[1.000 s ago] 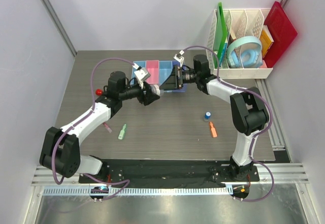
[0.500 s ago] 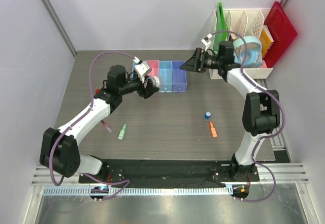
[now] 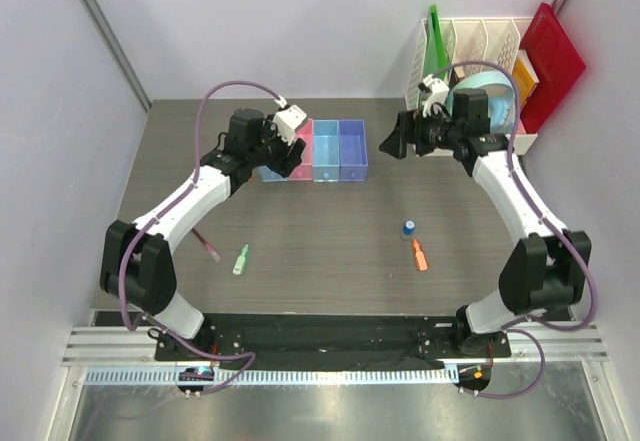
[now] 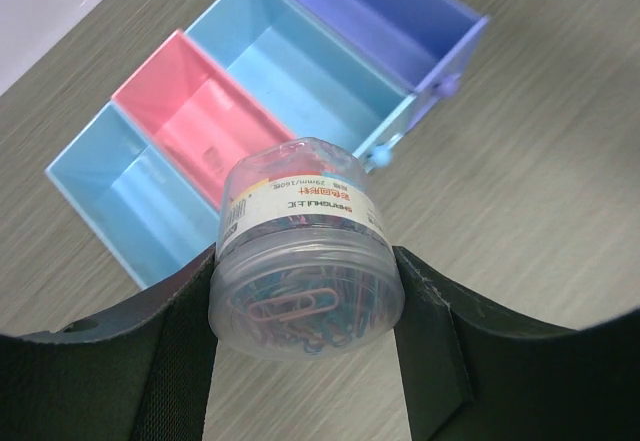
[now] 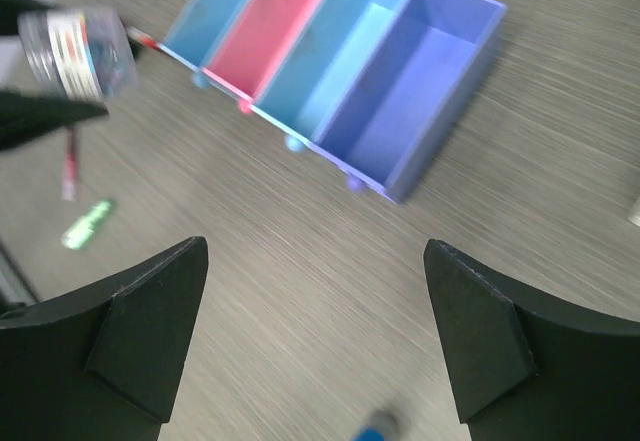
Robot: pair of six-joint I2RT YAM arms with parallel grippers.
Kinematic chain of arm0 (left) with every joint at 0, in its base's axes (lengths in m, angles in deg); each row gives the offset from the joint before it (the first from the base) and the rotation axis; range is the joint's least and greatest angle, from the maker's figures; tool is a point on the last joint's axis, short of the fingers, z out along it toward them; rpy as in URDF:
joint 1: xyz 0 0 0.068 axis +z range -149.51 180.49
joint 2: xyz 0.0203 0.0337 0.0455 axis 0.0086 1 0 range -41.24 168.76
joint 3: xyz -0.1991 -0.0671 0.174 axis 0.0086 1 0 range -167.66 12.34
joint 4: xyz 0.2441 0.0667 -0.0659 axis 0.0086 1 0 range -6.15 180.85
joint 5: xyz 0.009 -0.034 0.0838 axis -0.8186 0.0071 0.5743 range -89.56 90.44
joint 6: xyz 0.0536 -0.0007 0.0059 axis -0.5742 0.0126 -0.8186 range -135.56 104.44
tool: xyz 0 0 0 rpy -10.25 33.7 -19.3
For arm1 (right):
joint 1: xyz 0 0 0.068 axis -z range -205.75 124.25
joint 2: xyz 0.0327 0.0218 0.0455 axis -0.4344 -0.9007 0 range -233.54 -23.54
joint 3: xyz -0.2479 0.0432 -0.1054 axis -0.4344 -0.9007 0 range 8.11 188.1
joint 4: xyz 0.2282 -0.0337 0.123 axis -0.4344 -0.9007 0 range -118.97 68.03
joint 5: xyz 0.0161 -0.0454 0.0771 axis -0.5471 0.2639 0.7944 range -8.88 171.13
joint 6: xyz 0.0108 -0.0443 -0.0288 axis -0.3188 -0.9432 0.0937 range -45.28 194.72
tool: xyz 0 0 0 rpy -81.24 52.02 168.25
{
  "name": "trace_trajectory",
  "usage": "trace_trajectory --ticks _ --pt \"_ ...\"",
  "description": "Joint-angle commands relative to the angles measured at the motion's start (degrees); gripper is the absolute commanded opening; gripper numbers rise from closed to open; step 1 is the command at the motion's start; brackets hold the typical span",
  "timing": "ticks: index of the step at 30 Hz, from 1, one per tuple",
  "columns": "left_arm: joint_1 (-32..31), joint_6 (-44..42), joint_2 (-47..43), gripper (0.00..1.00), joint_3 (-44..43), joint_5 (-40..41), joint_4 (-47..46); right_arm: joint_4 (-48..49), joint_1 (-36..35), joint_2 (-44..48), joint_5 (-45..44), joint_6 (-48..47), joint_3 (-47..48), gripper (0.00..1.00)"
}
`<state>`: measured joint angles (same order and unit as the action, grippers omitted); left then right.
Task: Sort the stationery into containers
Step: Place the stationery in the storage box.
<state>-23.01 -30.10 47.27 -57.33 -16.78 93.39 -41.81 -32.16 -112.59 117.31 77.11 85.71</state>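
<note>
The tub in my left gripper goes outward over the empty light blue end bin (image 3: 270,173) (image 4: 134,195) next, as that lies outward and below. Then it comes down for release.
My left gripper (image 4: 305,261) is shut on a clear round tub of paper clips (image 4: 300,211) and holds it above the table just in front of the containers (image 4: 290,61). These are a joined row of light blue, pink, light blue and purple bins (image 3: 352,146). In the top view the left gripper (image 3: 283,153) hangs over the row's left end. My right gripper (image 5: 315,251) is open and empty, right of the bins (image 3: 390,146). On the table lie a dark red pen (image 3: 208,246), a green marker (image 3: 241,259), an orange marker (image 3: 420,255) and a blue-capped piece (image 3: 408,228).
A white slotted rack (image 3: 480,61) stands at the back right with a green board (image 3: 432,46), a red board (image 3: 550,61) and a light-blue ring (image 3: 490,96). Pale walls close the table on the left, back and right.
The right gripper has drawn back from the bins to the right, staying open. The left gripper has carried the tub toward the back, to the left end of the row.
</note>
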Motion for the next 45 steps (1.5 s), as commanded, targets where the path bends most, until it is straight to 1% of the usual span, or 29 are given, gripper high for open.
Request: trace_trajectory --ticks 1,2,3,6,8,10,11,12,16,20,34,36,39,45 --pt "0.0 -4.4 3.9 0.00 -6.3 8.8 5.7 -3.9 0.1 9.6 -9.8 -9.1 -5.0 0.95" --pt "0.0 -5.4 5.6 0.00 -7.2 11.1 7.0 -4.1 0.1 11.1 -10.9 -10.6 -7.0 0.96" --pt "0.2 -5.8 6.6 0.00 -9.1 11.8 7.9 -4.2 0.3 14.1 -11.7 -11.3 -8.1 0.96" --pt "0.7 -6.9 9.4 0.00 -11.9 15.3 9.2 -4.4 0.3 18.3 -14.7 -13.5 -11.9 0.97" --pt "1.3 -7.2 11.1 0.00 -13.8 16.1 10.8 -4.6 0.3 21.9 -16.2 -14.2 -14.5 0.97" --pt "2.1 -7.2 13.7 0.00 -17.5 16.8 12.9 -4.6 0.2 24.6 -16.9 -14.8 -16.8 0.97" --pt "2.3 -7.2 14.4 0.00 -18.9 16.8 15.1 -4.6 0.3 25.3 -17.5 -14.8 -17.4 0.98" --pt "2.8 -7.1 15.6 0.00 -21.2 18.8 16.0 -4.6 0.2 26.0 -17.7 -14.9 -18.1 0.98" --pt "3.4 -7.4 16.7 0.00 -23.8 20.5 17.7 -4.5 0.2 27.9 -18.9 -15.4 -20.5 0.98" --pt "3.7 -8.1 18.1 0.00 -26.7 20.9 20.2 -4.5 0.3 28.3 -20.2 -15.4 -20.6 0.98" --pt "7.8 -5.2 21.3 0.00 -29.9 17.6 22.6 -4.2 0.2 28.4 -21.3 -15.4 -21.3 1.00" --pt "9.0 -3.6 22.7 0.00 -31.0 14.0 23.4 -4.2 0.3 28.4 -21.4 -15.5 -21.2 1.00" --pt "10.4 -1.7 25.1 0.00 -33.9 11.6 25.2 -4.2 0.2 29.3 -21.5 -15.8 -22.0 1.00" --pt "10.9 -2.1 29.3 0.00 -37.7 11.0 25.4 -3.8 0.4 29.9 -21.2 -16.1 -22.8 1.00"
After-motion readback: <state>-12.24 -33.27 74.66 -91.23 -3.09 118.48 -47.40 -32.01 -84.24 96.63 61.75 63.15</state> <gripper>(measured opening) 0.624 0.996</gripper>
